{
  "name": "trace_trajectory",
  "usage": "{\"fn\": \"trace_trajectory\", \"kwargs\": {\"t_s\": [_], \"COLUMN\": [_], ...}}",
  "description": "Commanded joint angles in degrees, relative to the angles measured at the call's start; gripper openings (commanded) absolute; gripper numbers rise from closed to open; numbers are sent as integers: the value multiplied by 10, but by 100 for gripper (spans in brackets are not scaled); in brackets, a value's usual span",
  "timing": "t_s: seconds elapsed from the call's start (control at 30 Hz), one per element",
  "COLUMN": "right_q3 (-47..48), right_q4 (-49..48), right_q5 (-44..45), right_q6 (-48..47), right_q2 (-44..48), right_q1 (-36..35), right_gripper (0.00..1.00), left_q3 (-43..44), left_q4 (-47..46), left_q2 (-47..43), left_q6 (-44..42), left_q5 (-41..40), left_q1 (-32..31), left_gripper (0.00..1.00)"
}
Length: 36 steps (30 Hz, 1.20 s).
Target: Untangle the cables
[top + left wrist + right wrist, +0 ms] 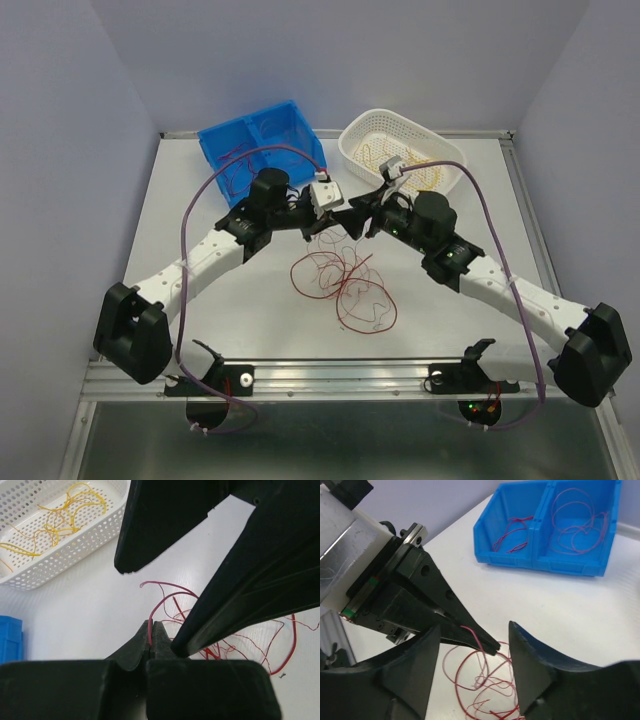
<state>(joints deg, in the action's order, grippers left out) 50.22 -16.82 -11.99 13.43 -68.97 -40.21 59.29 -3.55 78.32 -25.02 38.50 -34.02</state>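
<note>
I will raise my left gripper outward over the blue bin's compartment nearest the basket, lower it and release the strand, because thin red cables are lying in that compartment.
A loose tangle of dark red cables [340, 285] lies on the white table in front of both arms. My left gripper [151, 625] is shut on one red strand, which hangs free above the pile [240, 645]. My right gripper [474, 626] is open and straddles the left gripper's closed fingers [445, 615], with the held strand between its jaws and untouched by them. In the top view the left gripper [338, 222] and the right gripper [360, 212] meet tip to tip just above the far edge of the pile.
A blue two-part bin [262, 145] at the back left holds red cables [575, 525]. A white perforated basket [400, 150] at the back right holds yellow cables [55, 525]. Thick purple-grey arm cables [190, 220] arch over both arms.
</note>
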Motion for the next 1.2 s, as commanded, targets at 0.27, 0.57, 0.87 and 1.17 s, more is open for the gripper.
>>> {"fn": "trace_trajectory", "kwargs": {"t_s": [0.27,0.57,0.87,1.17], "right_q3": [-79,-97,-110,-130], "right_q4": [-80,-84,-91,-95], "right_q5": [135,154,175,193], "right_q6": [12,19,25,21], "right_q2": [107,111,109,129], "right_q1": [-2,-2,-3,-3], "right_gripper": [81,83,83,83], "left_q3": [120,487,769,740], "left_q4": [-54,56,60,-112], "left_q2": [-24,98,303,415], "left_q6": [55,76,94,88], "left_q5": [49,35,-60,-164], "left_q1": [154,208,217,220], "left_gripper": [0,0,0,0]}}
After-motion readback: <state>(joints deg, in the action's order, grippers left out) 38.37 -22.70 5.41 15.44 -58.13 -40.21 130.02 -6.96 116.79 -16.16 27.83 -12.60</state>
